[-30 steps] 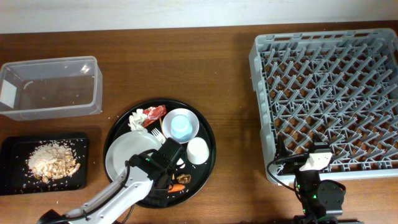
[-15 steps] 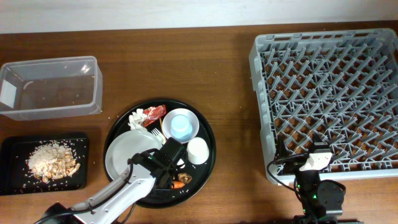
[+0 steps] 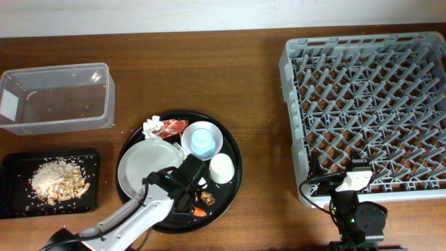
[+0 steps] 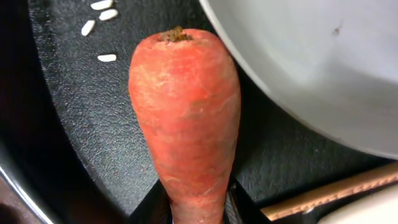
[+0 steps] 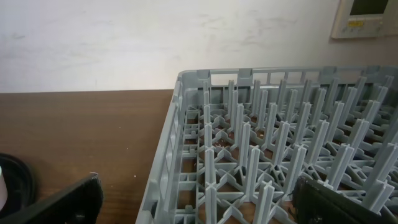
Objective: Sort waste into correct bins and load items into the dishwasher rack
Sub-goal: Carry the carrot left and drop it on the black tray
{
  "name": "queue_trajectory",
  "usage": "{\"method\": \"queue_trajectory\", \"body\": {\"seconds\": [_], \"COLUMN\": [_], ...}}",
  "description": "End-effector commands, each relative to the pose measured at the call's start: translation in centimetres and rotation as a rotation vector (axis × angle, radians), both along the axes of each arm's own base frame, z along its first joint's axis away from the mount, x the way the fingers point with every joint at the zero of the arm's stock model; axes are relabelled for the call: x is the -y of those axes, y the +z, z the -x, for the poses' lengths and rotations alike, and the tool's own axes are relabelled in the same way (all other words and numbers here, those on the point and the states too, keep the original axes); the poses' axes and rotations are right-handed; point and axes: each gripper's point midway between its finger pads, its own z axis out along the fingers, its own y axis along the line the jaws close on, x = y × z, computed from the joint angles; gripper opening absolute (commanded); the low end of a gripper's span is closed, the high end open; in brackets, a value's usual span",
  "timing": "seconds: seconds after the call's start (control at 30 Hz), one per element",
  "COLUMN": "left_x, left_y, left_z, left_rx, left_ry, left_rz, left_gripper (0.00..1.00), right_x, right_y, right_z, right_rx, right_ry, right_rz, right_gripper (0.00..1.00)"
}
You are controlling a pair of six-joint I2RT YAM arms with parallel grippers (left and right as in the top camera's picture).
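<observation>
Next, my left gripper lifts the carrot (image 3: 199, 211) past the plate and releases it onto the rice heap, since food scraps already lie in the black bin.
An orange carrot (image 4: 186, 112) lies on the round black tray (image 3: 230, 183), and my left gripper (image 4: 199, 208) is shut on its thin end, a dark finger pressed against each side. Overhead, the carrot (image 3: 199, 211) shows at the tray's near edge beside small brown scraps (image 3: 208, 199). Also on the tray are the white plate (image 3: 145, 169), a bowl (image 3: 216, 143) holding the light blue cup (image 3: 202, 141), a white cup (image 3: 221, 168), the red wrapper (image 3: 174, 126) and the tissue (image 3: 151, 127). My right gripper (image 5: 199, 202) stands open at the dishwasher rack's (image 3: 369, 111) near-left corner.
The clear tub (image 3: 56, 97) sits at the back left. The black bin (image 3: 17, 195), in front of it, holds rice and brown scraps. A chopstick (image 4: 329, 196) lies beside the carrot, close under the plate's rim (image 4: 323, 62). Loose rice grains (image 4: 99, 12) dot the tray.
My left gripper's jaws have closed in on the carrot. The plate has slid a little toward the back of the tray, pushing the tissue with it. The right arm has not moved.
</observation>
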Motion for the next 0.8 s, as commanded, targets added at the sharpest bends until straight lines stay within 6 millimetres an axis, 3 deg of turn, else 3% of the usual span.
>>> {"method": "queue_trajectory", "body": {"seconds": [0.0, 0.27, 0.43, 0.57, 0.7, 0.73, 0.77], "left_x": [0.9, 1.5, -1.4, -5.7, -12.3, -15.4, -17.2], "left_y": [1.0, 6.2, 9.8, 13.7, 16.6, 17.5, 17.8], "left_z": [0.2, -1.2, -4.1, -7.6, -9.7, -10.3, -10.5], "left_rx": [0.013, 0.236, 0.484, 0.618, 0.673, 0.701, 0.71], "left_ry": [-0.052, -0.058, -0.089, -0.168, -0.041, 0.017, 0.062], "left_rz": [0.075, 0.197, 0.081, -0.071, -0.203, -0.267, -0.3], "left_gripper": [0.09, 0.09, 0.09, 0.09, 0.09, 0.09, 0.09], "right_x": [-0.1, -0.1, -0.1, -0.1, -0.1, -0.1, -0.1], "right_y": [-0.2, -0.2, -0.2, -0.2, -0.2, -0.2, -0.2], "right_z": [0.0, 0.0, 0.0, 0.0, 0.0, 0.0, 0.0], "right_rx": [-0.002, -0.002, -0.002, -0.002, -0.002, -0.002, -0.002], "right_ry": [0.002, 0.002, 0.002, 0.002, 0.002, 0.002, 0.002], "right_rz": [0.008, 0.008, 0.008, 0.008, 0.008, 0.008, 0.008], "right_gripper": [0.99, 0.99, 0.99, 0.99, 0.99, 0.99, 0.99]}}
